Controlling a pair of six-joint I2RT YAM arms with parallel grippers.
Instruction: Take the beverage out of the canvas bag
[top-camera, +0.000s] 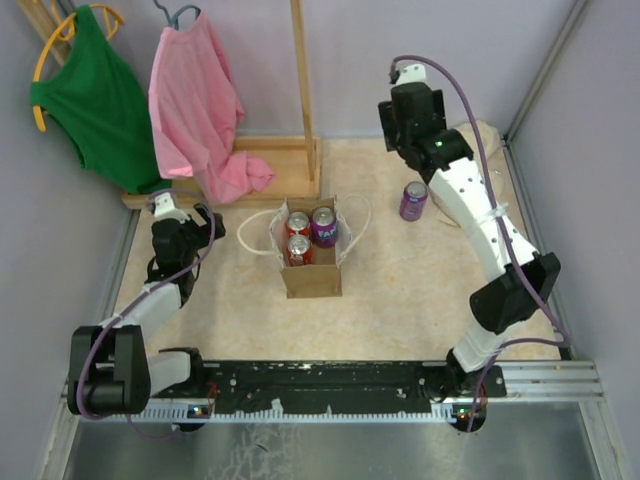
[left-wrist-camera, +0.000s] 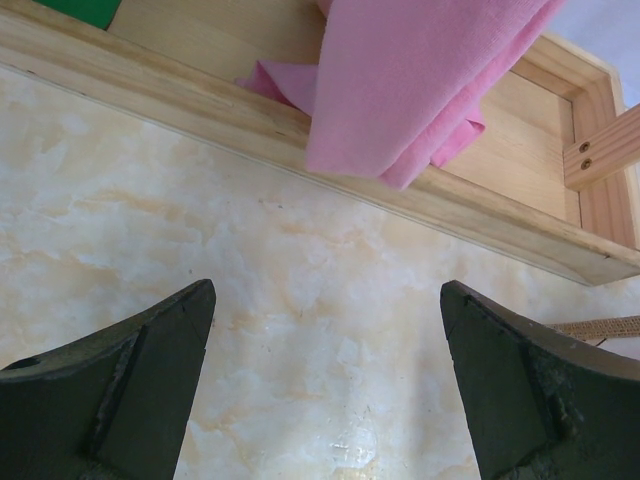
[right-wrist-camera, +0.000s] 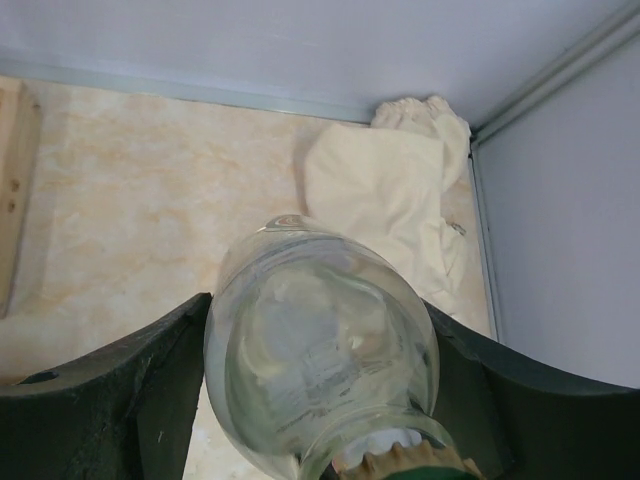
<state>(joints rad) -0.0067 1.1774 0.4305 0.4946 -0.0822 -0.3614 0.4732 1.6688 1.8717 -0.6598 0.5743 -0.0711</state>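
Note:
My right gripper should move down next and release the bottle on the tabletop between the bag and the purple can, because that spot below is clear.
The brown burlap bag (top-camera: 311, 272) with white loop handles stands mid-table and holds three cans: two red (top-camera: 298, 222) and one purple (top-camera: 323, 226). Another purple can (top-camera: 414, 200) stands on the table to its right. My right gripper (top-camera: 408, 128) (right-wrist-camera: 318, 305) is at the back right, shut on a clear glass bottle (right-wrist-camera: 320, 350) with a crimped cap, held over the table. The bottle is hidden in the top view. My left gripper (top-camera: 203, 226) (left-wrist-camera: 326, 292) is open and empty, low over the table left of the bag.
A wooden rack base (top-camera: 270, 165) (left-wrist-camera: 300, 130) with a pink shirt (top-camera: 195, 100) (left-wrist-camera: 420, 80) and a green shirt (top-camera: 95, 95) stands at the back left. A beige cloth (right-wrist-camera: 395, 190) (top-camera: 487, 137) lies in the back right corner against the walls.

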